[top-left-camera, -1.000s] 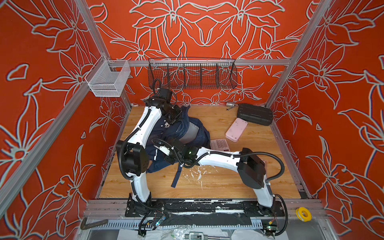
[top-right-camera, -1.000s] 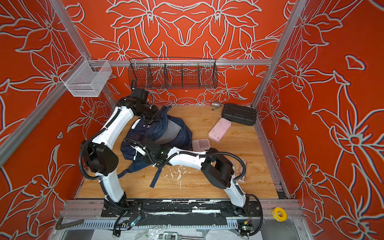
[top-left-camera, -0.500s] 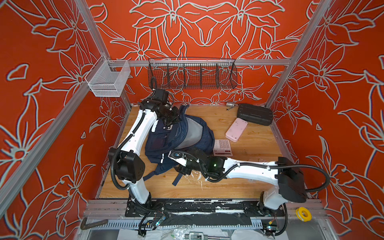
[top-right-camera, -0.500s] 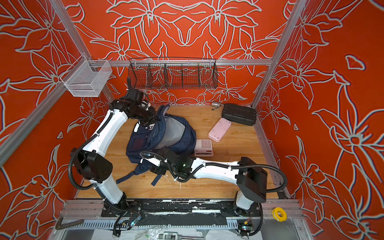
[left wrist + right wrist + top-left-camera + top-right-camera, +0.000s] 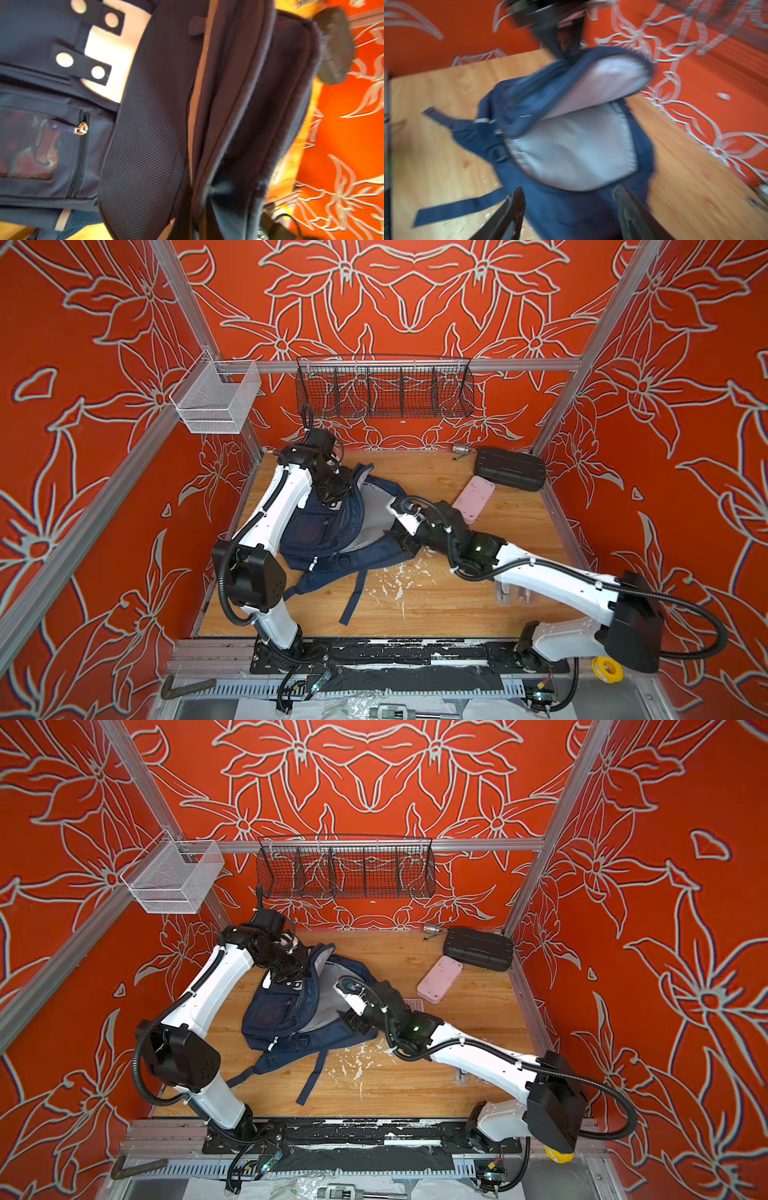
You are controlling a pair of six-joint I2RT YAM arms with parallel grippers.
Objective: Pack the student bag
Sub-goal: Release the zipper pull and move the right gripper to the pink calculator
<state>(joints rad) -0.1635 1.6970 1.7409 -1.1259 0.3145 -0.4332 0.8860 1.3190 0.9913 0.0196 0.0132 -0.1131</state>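
Note:
Next I will lower my left gripper slightly with the bag's top rim [image 5: 356, 489] [image 5: 202, 194], easing back toward the base, and release it, because my right gripper stands empty outside the bag's main compartment.
The student bag [image 5: 328, 531] [image 5: 282, 1019], navy blue with grey lining, lies on the wooden floor left of centre, its main compartment gaping. My left gripper [image 5: 337, 494] [image 5: 291, 974] is shut on the bag's top rim, holding the front panel up; the right wrist view shows it pinching there [image 5: 564, 48]. The left wrist view is filled by the bag's front pocket and mesh panel [image 5: 145, 124]. My right gripper [image 5: 405, 542] [image 5: 356, 1020] [image 5: 569, 199] stands open just off the bag's near edge, facing the grey lining [image 5: 571, 149], with nothing between its fingers.
A black ribbed hard case [image 5: 509, 468] and a pink case [image 5: 473, 499] lie at the back right, with a small metal part [image 5: 459, 450] beside them. A black wire basket [image 5: 384, 391] hangs on the back rail and a white mesh basket [image 5: 214, 402] on the left rail. Loose straps [image 5: 353, 597] trail forward.
My right arm swung from the bag's left front across to its right side, and its jaws opened. The left gripper pulled the bag's top forward and to the left, widening the opening.

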